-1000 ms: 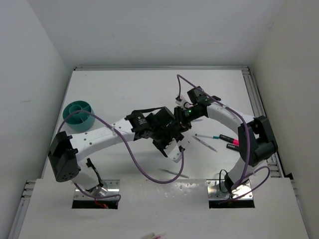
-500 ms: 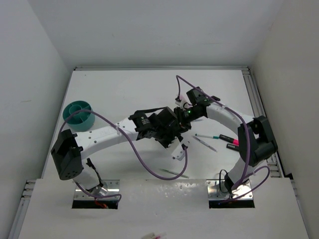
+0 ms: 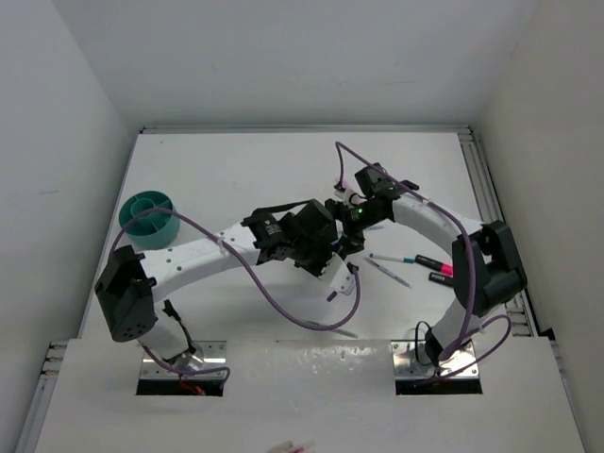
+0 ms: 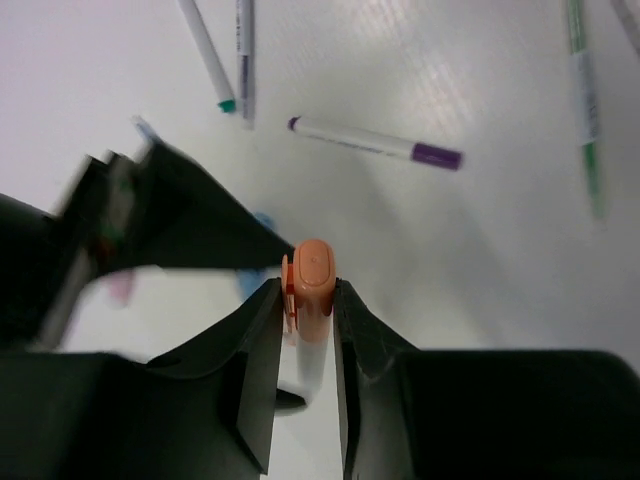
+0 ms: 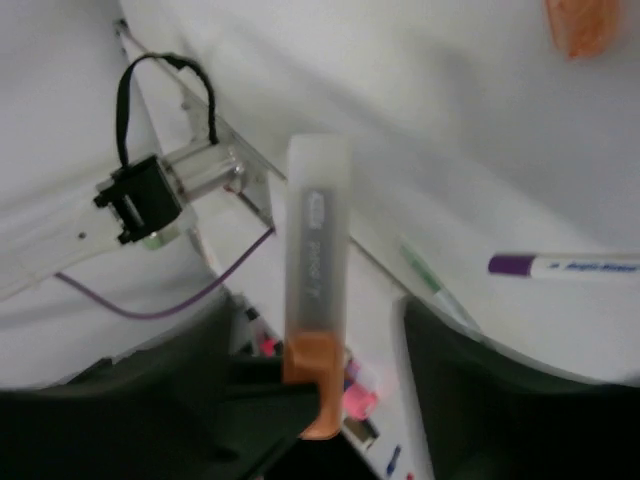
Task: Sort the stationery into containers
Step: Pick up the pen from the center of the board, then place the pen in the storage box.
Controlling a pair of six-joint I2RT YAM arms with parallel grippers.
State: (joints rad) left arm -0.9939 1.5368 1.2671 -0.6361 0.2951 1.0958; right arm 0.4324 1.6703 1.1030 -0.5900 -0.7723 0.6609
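My right gripper is open, clear of the highlighter, so my left gripper will swing left in the top view and release over the teal cup (image 3: 148,219).
A highlighter with an orange cap (image 4: 313,270) and a frosted body (image 5: 317,250) hangs above the table's middle. My left gripper (image 4: 305,290) is shut on it near the capped end. My right gripper (image 5: 318,330) stands open around the same highlighter, its jaws well clear on both sides. In the top view the left gripper (image 3: 330,260) and right gripper (image 3: 343,238) meet tip to tip. The teal cup (image 3: 148,219) stands at the far left. Loose pens lie below: a purple-ended pen (image 4: 375,143), a green one (image 4: 583,90), and two thin ones (image 4: 228,55).
A thin grey pen (image 3: 389,271), a teal-tipped pen (image 3: 392,257) and two black markers, one with a pink end (image 3: 436,269), lie right of the grippers. Another thin pen (image 3: 335,330) lies near the front, half under the left arm's purple cable (image 3: 274,307). White walls enclose the table.
My right gripper has opened and let go of the highlighter. My left gripper has closed onto it. Both wrists stay together in the middle.
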